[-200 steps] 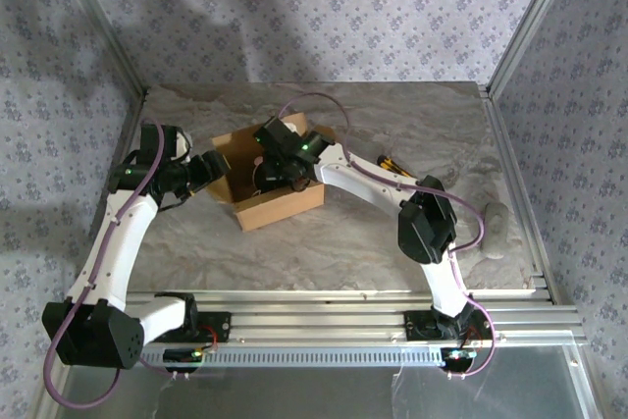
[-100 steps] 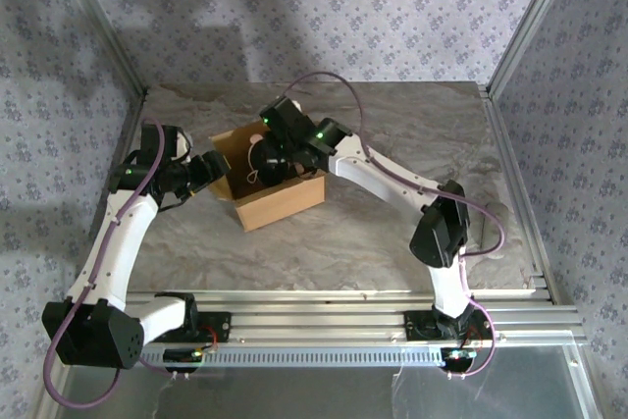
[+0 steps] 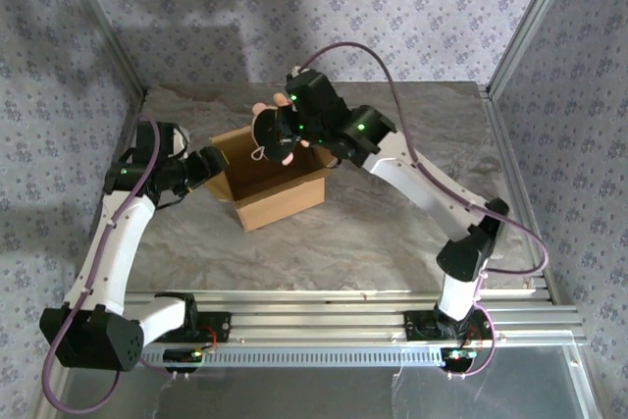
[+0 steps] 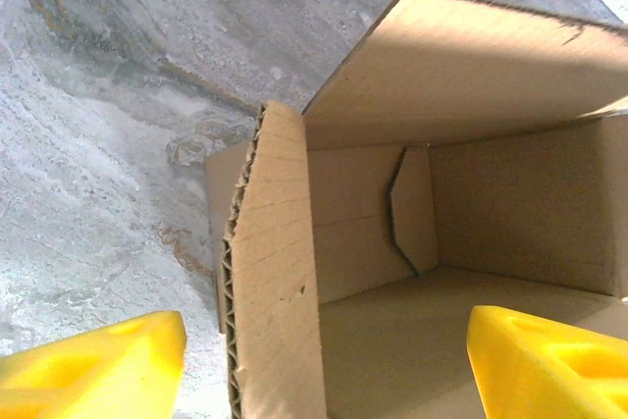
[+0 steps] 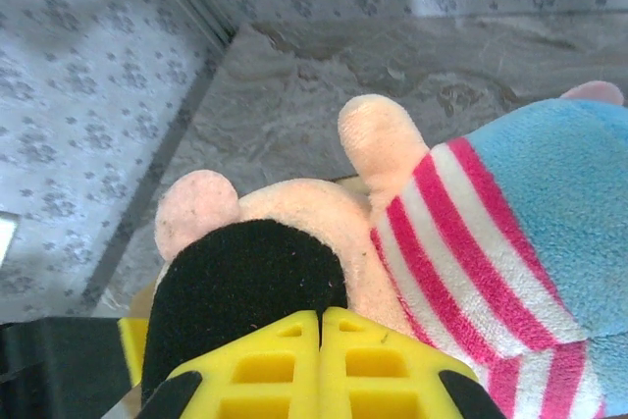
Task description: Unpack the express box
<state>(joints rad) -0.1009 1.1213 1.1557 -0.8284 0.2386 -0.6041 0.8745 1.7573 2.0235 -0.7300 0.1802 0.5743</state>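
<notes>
My right gripper carries the plush toy (image 3: 267, 132) back next, clear of the carton, lowers it onto the bare tabletop below, beside the box, and releases it.
The express box (image 3: 280, 200) is an open brown carton standing left of the table's middle. Its bare inside (image 4: 491, 203) holds nothing. My left gripper (image 3: 218, 163) stands open at the box's left end. The upright left flap (image 4: 280, 282) sits between its yellow fingers (image 4: 108, 365), one outside over the table and one inside the box, neither touching it. My right gripper (image 3: 285, 130) hangs above the box's far edge, shut on a plush toy (image 3: 267, 132). The toy (image 5: 491, 203) is peach, with a black patch and a pink-striped blue outfit, right in front of the closed right gripper (image 5: 320, 326).
The marbled table (image 3: 392, 237) stretches right and in front of the box. Patterned walls with metal corner posts (image 3: 520, 26) close in the back and sides. An aluminium rail (image 3: 324, 306) runs along the near edge by the arm bases.
My right gripper has risen out of the box and moved back, carrying the plush toy up with it. The left arm and the box have stayed almost still.
</notes>
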